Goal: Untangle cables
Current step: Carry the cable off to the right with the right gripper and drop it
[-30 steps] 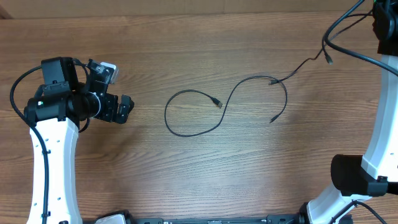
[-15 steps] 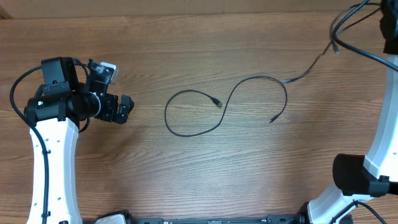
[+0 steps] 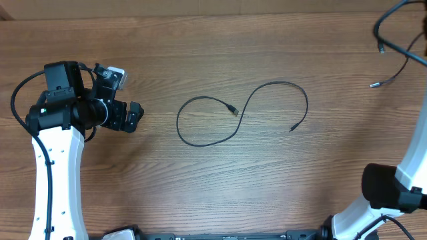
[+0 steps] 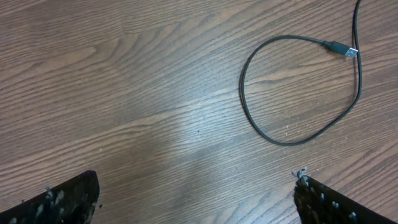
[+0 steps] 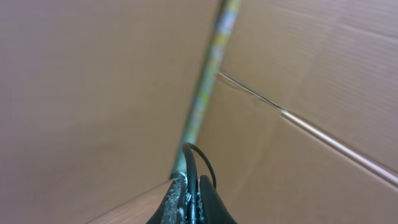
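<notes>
My right gripper is raised above the bare table and needs to tilt downward and lower to it. It will release the hanging cable there, clear of the S-curved one.
One thin black cable [image 3: 248,107] lies in an S-curve at the table's middle, with plugs at both ends; its loop and one plug also show in the left wrist view [image 4: 249,115]. A second black cable [image 3: 393,70] hangs in the air at the far right, both plug ends dangling, apart from the first. My right gripper [image 5: 191,182] is shut on this cable [image 5: 189,155], raised and facing a cardboard wall; it lies outside the overhead view. My left gripper [image 3: 136,117] is open and empty, left of the loop, with its fingertips [image 4: 65,198] wide apart.
A cardboard wall [image 5: 311,74] stands behind the table at the right. The white right arm [image 3: 413,140] runs along the right edge, with its thick wire looping at the top right. Bare wooden table [image 3: 200,187] lies between the arms.
My right gripper has pulled the second cable up and to the right, off the first cable. Its ends now dangle near the right edge. The first cable and left arm have not moved.
</notes>
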Controlling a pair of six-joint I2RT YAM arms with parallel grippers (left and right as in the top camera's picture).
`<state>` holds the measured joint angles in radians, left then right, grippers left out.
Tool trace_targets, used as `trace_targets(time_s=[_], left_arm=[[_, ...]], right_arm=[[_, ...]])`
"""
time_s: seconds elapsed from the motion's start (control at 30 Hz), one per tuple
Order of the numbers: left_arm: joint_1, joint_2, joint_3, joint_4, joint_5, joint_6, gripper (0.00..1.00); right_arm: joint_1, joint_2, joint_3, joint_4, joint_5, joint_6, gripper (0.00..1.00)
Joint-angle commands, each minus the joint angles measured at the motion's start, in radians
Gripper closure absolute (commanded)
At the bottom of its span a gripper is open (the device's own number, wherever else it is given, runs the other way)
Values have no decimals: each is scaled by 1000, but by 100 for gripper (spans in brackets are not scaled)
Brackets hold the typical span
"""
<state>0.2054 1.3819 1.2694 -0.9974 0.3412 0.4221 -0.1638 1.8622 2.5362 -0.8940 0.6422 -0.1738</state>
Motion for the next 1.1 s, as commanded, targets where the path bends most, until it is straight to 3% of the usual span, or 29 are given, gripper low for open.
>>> trace_targets(time_s=[0.0, 0.53, 1.07], left_arm=[[4, 5, 3, 3, 17, 12, 0], [3, 5, 3, 3, 18, 12, 0], [4, 5, 3, 3, 18, 12, 0]], right_arm=[[-83, -3, 2, -8, -22, 44, 96], [-496, 135, 2, -24, -414, 188, 96], [-532, 397, 2, -111, -513, 230, 96]])
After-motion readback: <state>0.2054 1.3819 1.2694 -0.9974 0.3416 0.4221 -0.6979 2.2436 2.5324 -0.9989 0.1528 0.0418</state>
